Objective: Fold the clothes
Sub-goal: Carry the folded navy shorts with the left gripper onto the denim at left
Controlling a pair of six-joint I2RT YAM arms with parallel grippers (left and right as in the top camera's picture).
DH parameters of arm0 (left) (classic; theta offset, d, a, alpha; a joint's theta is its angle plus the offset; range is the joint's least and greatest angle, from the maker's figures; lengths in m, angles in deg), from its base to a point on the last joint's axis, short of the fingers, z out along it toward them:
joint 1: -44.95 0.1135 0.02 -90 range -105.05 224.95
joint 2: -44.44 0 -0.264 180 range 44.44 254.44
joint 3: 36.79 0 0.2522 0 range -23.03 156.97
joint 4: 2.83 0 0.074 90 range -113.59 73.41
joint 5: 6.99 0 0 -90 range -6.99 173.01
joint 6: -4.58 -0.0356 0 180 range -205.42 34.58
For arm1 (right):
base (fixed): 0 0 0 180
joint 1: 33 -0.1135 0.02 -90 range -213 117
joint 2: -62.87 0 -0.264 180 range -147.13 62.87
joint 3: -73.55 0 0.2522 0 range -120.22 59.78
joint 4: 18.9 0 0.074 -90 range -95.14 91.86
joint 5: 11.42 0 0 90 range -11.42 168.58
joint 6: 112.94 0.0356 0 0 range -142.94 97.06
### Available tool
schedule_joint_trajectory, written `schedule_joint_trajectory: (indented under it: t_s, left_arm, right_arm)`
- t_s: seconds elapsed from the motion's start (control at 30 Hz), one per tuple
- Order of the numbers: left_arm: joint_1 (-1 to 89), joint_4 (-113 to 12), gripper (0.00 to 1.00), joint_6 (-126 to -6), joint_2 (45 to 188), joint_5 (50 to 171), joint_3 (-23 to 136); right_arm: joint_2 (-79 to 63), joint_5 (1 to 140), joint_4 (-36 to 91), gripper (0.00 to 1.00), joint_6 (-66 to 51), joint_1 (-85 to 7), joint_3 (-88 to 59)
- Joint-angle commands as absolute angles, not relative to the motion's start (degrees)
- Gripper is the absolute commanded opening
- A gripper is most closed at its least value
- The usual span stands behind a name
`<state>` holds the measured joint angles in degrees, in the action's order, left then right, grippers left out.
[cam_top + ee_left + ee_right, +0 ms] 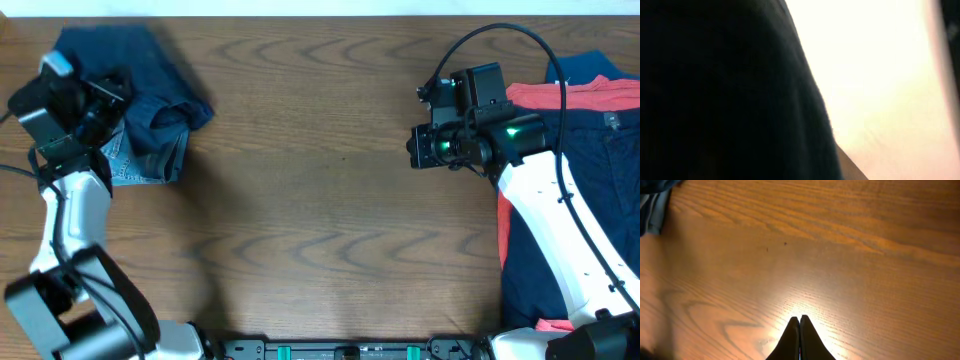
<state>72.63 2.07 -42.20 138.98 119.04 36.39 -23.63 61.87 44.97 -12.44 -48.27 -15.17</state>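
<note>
The cloth in my left gripper goes back toward the pile's near edge [124, 167] for release next, since light-blue denim still shows below the bunched navy garment.
A pile of clothes lies at the table's far left: a dark navy garment [150, 75] bunched over light-blue denim [140, 160]. My left gripper [112, 98] is raised over the left part of this pile. Dark cloth [715, 90] fills most of the left wrist view and hides the fingers, so I cannot see whether any cloth is pinched. My right gripper [415, 150] hangs over bare wood right of centre, its fingertips [799, 318] pressed together with nothing between them. A corner of the left pile [652, 205] shows in the right wrist view.
More garments lie under the right arm at the right edge: coral-red cloth [590, 97], navy cloth [600, 190] and a blue piece [590, 65]. The wooden table [320, 230] runs between the two piles. The arm bases stand along the front edge.
</note>
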Motion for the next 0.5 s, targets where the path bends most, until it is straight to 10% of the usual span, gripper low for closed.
schedule_joint_trajectory:
  t_s: [0.0, 0.47]
  left_arm:
    - [74.66, 3.18, 0.06, -40.93, 140.03, 114.96, 38.07]
    - [76.28, -16.34, 0.17, -48.01, 140.58, 96.77, 38.00]
  right_arm:
    - [-23.28, 61.63, 45.45, 0.01, -11.61, -48.08, -15.57]
    - [-23.28, 61.63, 45.47, 0.01, -11.59, -48.08, -15.57]
